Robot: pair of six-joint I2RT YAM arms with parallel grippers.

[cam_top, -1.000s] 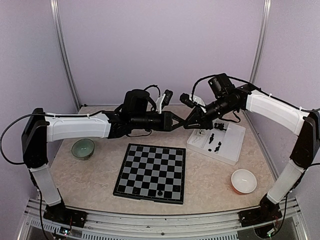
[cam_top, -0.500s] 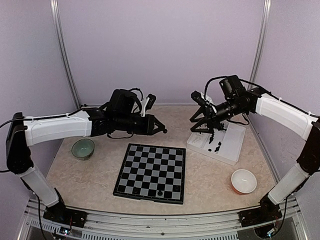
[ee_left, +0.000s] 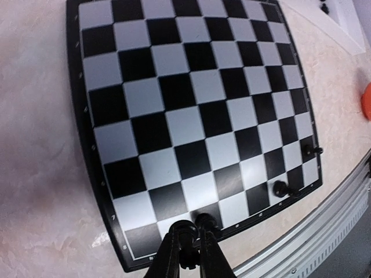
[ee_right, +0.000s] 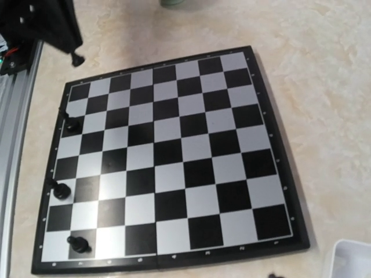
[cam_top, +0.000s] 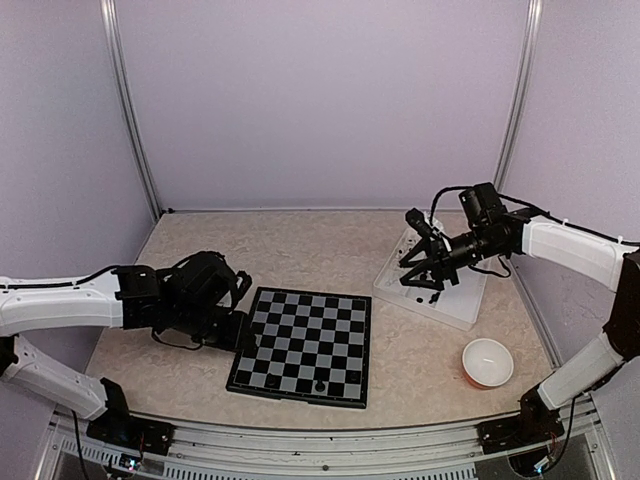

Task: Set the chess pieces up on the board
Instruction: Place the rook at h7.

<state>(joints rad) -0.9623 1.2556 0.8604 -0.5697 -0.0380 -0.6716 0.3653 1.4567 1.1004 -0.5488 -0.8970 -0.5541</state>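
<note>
The near row still has gaps. I should next lower my right gripper, tilting away from the board (cam_top: 305, 345), among the black pieces in the white tray (cam_top: 470, 300).
The board (cam_top: 305, 345) lies in the middle of the table and fills both wrist views (ee_left: 191, 104) (ee_right: 168, 156). My left gripper (ee_left: 188, 255) is shut on a black chess piece (ee_left: 185, 233) and holds it low over the board's near left corner; it also shows in the top view (cam_top: 243, 335). Three black pieces stand along the near row (ee_left: 206, 221) (ee_left: 281, 188) (ee_left: 311, 150). My right gripper (cam_top: 424, 282) hovers over the white tray (cam_top: 470, 300) with its fingers spread and nothing seen between them. Its fingers do not show in the right wrist view.
An orange bowl with a white inside (cam_top: 487, 362) stands near the front right. More black pieces lie in the tray (cam_top: 432, 290). A green bowl's rim (ee_right: 179, 2) shows beyond the board's left side. The metal table rail (ee_left: 324, 231) runs just past the board's near edge.
My left arm swung from mid-air near the tray back and down to the board's near left corner, carrying a piece. My right arm drew back to the right over the tray.
</note>
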